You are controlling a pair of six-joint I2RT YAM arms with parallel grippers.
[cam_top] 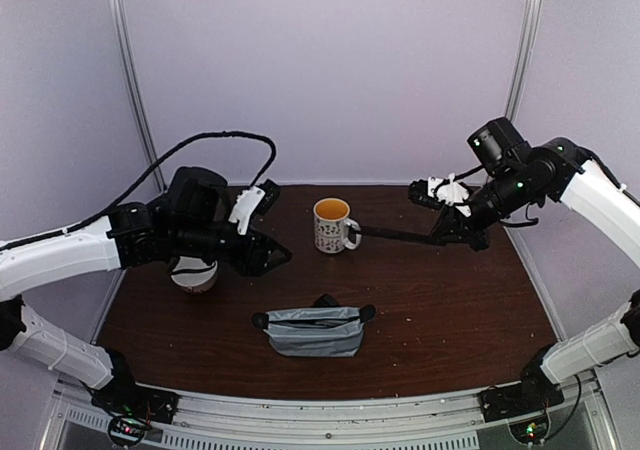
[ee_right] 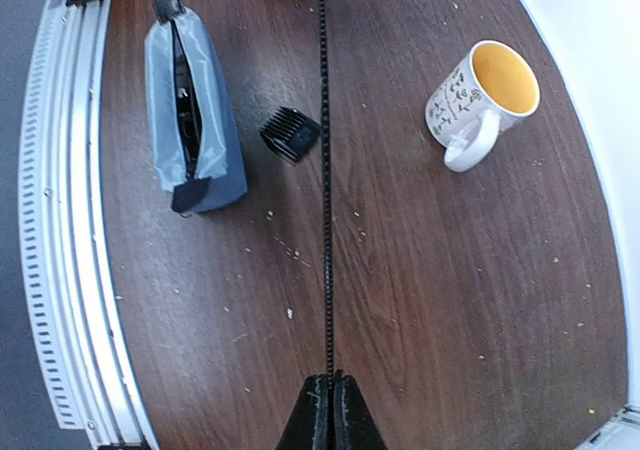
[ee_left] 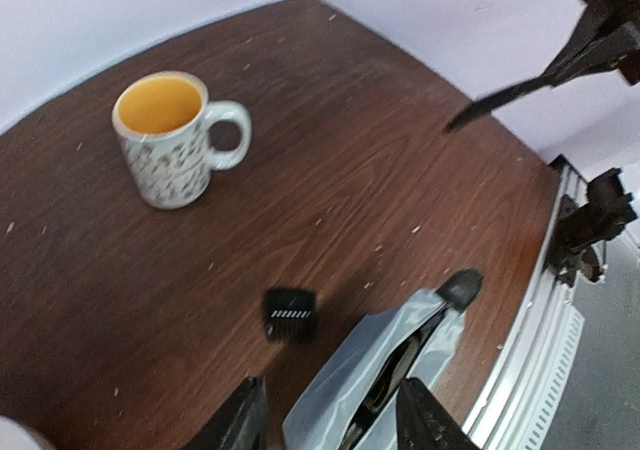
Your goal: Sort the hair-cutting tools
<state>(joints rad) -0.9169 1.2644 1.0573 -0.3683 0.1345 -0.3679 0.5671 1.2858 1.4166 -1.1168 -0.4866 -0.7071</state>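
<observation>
My left gripper moves down and back onto the black tab at the pouch's bowl-side end [cam_top: 261, 320] next, since the tab lies below and back from my fingers.
My right gripper [cam_top: 440, 236] is shut on a thin black comb [cam_top: 395, 234], held in the air and pointing left toward the patterned mug [cam_top: 332, 224]. In the right wrist view the comb [ee_right: 325, 170] runs edge-on straight out from my closed fingertips [ee_right: 330, 382]. My left gripper [cam_top: 278, 257] is open and empty above the table; its fingers [ee_left: 240, 420] hang over the grey zip pouch [ee_left: 385, 365]. A small black block [ee_left: 290, 315] lies next to the pouch and shows in the right wrist view [ee_right: 291, 134]. The pouch is open with dark tools inside. The scissors are hidden.
A white bowl [cam_top: 194, 273] sits under the left arm at the table's left. The mug [ee_left: 172, 138] stands at centre back, also in the right wrist view [ee_right: 480, 100]. The pouch [cam_top: 315, 330] lies near the front edge. A metal rail [cam_top: 330, 420] borders the front.
</observation>
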